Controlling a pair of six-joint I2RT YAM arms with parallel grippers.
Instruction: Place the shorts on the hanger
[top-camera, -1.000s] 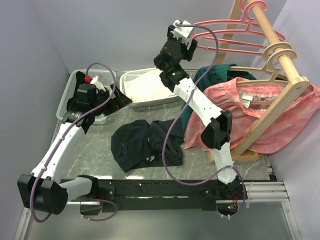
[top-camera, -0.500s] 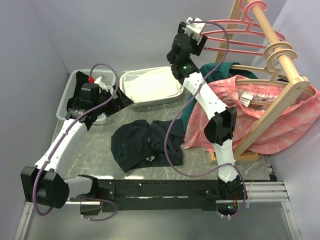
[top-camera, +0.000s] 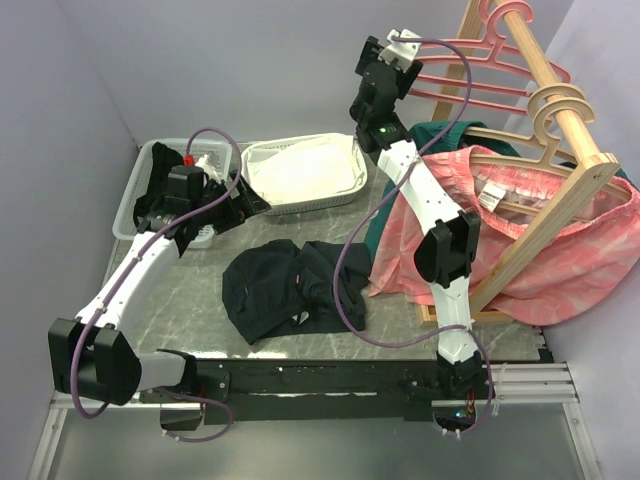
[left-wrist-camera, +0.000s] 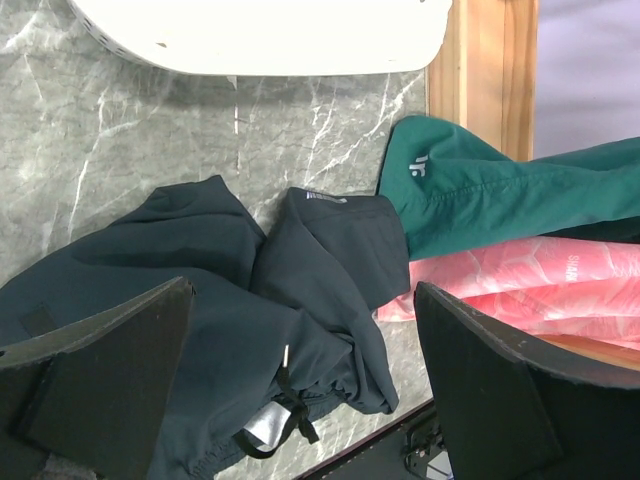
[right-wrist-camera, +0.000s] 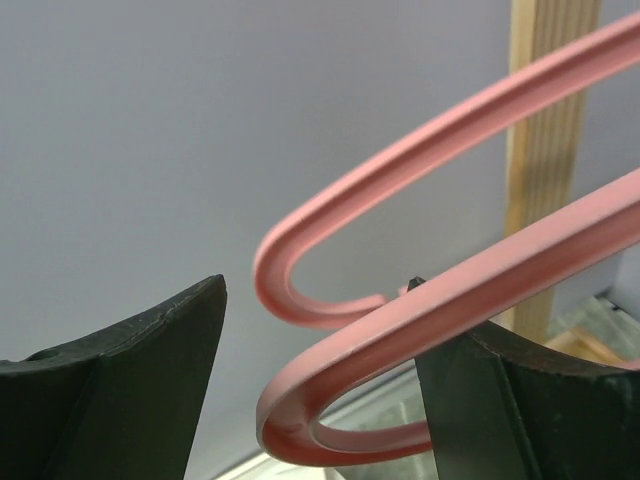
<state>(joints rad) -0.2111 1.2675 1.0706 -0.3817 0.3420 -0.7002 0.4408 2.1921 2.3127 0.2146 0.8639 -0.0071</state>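
Note:
My right gripper should nearly stay put and close next on one pink hanger's rounded end, already between its open fingers.
The black shorts (top-camera: 290, 285) lie crumpled on the marble table, and in the left wrist view (left-wrist-camera: 220, 300) their drawstring shows. Pink hangers (top-camera: 470, 65) hang on the wooden rack at the back right. My right gripper (top-camera: 398, 48) is raised to their left ends. In the right wrist view it (right-wrist-camera: 320, 300) is open, with the rounded end of one pink hanger (right-wrist-camera: 400, 340) between the jaws, close to the right finger (right-wrist-camera: 500, 400). A second pink hanger end (right-wrist-camera: 330, 215) is just above. My left gripper (top-camera: 245, 205) is open and empty, up and left of the shorts (left-wrist-camera: 300, 300).
A white basket (top-camera: 300, 170) and a pale bin (top-camera: 135, 195) stand at the back. The wooden rack (top-camera: 560, 130) carries a pink patterned garment (top-camera: 520, 240) and a green one (top-camera: 440, 135), also seen from the left wrist (left-wrist-camera: 500, 190). Pale wooden hangers (top-camera: 555, 105) hang there too.
My right gripper has swung right and up along the back wall until the pink hanger ends lie between its jaws. The left arm has shifted slightly. The shorts have not moved.

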